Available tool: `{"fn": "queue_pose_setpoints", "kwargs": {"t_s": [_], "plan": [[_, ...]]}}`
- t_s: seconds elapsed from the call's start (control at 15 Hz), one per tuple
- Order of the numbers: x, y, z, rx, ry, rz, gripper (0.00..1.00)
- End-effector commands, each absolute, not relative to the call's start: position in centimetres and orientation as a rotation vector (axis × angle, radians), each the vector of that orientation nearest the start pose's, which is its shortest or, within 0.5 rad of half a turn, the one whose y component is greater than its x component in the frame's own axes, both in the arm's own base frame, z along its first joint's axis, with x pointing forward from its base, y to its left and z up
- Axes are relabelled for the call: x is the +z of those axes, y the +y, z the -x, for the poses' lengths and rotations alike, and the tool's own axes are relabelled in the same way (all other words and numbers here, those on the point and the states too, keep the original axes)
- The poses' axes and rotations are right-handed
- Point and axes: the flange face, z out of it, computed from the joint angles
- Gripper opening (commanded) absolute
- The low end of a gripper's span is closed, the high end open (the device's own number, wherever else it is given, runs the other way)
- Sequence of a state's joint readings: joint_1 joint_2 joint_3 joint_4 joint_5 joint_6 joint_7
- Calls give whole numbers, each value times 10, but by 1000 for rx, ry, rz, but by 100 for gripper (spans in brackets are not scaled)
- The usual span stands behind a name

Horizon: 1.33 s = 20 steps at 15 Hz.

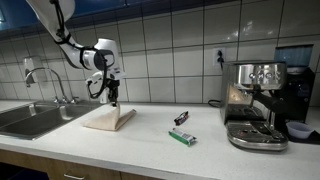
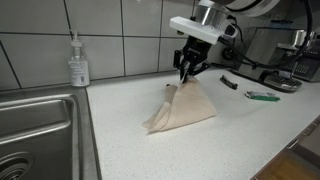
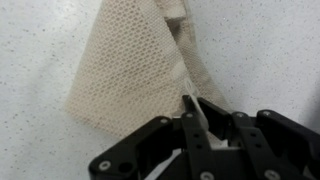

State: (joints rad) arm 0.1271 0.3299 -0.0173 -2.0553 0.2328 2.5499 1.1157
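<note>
My gripper moves down a little toward the cloth lying below next and releases the corner, since the cloth's raised corner stands in a peak above the counter.
A beige woven cloth [image 2: 182,108] lies on the white counter, one corner pulled up into a peak. It also shows in an exterior view [image 1: 108,119] and in the wrist view [image 3: 130,60]. My gripper [image 2: 186,75] is shut on that raised corner and holds it a little above the counter; in an exterior view [image 1: 113,101] it hangs over the cloth's far end. In the wrist view the black fingers [image 3: 200,118] pinch a thin fold of the cloth.
A steel sink [image 2: 35,130] with a tap [image 1: 45,78] lies beside the cloth. A soap bottle [image 2: 77,62] stands at the wall. A green-and-white item [image 1: 181,136], a small dark item [image 1: 181,118] and an espresso machine [image 1: 255,102] stand further along the counter.
</note>
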Motion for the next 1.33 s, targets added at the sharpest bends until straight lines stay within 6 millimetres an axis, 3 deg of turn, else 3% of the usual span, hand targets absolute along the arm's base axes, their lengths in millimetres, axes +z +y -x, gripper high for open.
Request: {"fn": "queue_pose_setpoints", "kwargs": {"t_s": [0.0,1.27], "plan": [[292,64,-616,-78,1699,2422,2],[261,61,-637,-42,1808,2388,2]]}}
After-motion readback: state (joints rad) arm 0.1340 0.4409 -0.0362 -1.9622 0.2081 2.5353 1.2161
